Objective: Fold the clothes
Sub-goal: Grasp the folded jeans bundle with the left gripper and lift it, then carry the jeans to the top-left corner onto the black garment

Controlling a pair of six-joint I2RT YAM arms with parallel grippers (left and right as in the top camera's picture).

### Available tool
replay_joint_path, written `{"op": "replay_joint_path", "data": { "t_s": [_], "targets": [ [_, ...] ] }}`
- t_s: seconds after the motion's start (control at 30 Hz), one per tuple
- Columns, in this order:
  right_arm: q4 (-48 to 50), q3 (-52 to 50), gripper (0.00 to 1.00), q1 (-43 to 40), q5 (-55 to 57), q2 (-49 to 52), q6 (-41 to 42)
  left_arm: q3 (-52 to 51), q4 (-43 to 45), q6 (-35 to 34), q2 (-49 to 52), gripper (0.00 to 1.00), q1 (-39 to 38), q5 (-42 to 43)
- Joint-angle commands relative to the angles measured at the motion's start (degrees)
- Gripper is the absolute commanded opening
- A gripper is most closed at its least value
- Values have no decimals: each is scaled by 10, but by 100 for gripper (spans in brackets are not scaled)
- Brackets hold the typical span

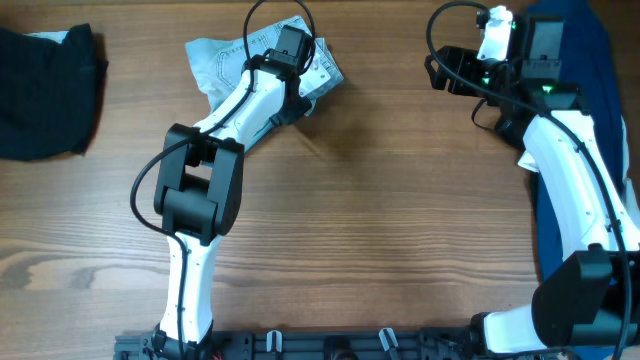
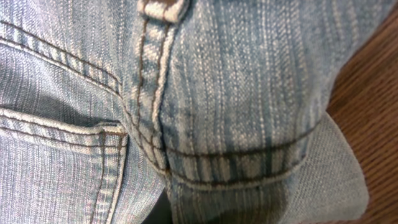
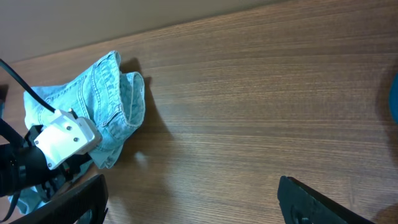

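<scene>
My left gripper needs to lift the denim next, carry it to the left in the overhead view and let go of it on the black garment (image 1: 48, 95), which is already aside.
The light-blue denim shorts (image 1: 222, 62) lie bunched at the back of the wooden table, left of centre. My left gripper (image 1: 291, 48) is on their right part; the cloth rises in a heap around it in the right wrist view (image 3: 115, 102). In the left wrist view the denim (image 2: 236, 93) fills the frame with seams and a pocket edge and hides the fingers, so it looks gripped. My right gripper (image 1: 441, 70) is open and empty above bare table at the back right, its two dark fingers wide apart (image 3: 193, 205).
A black garment (image 1: 45, 90) lies at the back left. A dark blue cloth (image 1: 590, 60) lies along the right edge under the right arm. Bare wooden table (image 1: 380, 200) spans the middle and front.
</scene>
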Motion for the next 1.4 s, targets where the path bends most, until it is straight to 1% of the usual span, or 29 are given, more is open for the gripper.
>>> {"op": "replay_joint_path", "data": {
  "t_s": [0.0, 0.1, 0.17, 0.37, 0.63, 0.7, 0.9, 0.93, 1.13, 1.2, 1.37],
  "targets": [
    [1, 5, 88, 1, 4, 3, -10, 0, 6, -80, 20, 4, 4, -54],
    [1, 5, 88, 1, 4, 3, -10, 17, -2, -116, -12, 4, 14, -96],
    [1, 5, 88, 1, 3, 3, -10, 27, -3, -125, -38, 4, 23, -101],
    [0, 5, 88, 1, 3, 3, -10, 32, 5, -125, -144, 4, 63, -105],
    [-2, 5, 88, 1, -1, 3, -7, 32, 42, -115, -236, 4, 119, -173],
    [-3, 5, 88, 1, -3, 3, -5, 32, 46, -102, -249, 4, 133, -190],
    [-2, 5, 88, 1, -12, 3, -5, 32, 82, -62, -273, 4, 182, -292],
    [-2, 5, 88, 1, -14, 3, -5, 32, 92, -57, -277, 4, 193, -300],
    [1, 5, 87, 2, -18, 3, 8, 32, 130, 28, -286, 4, 258, -343],
    [9, 5, 85, 3, -18, 3, 8, 32, 138, 32, -286, 4, 277, -351],
    [16, 5, 85, 3, -18, 3, 8, 32, 160, 33, -285, 4, 323, -351]
  ]
}}
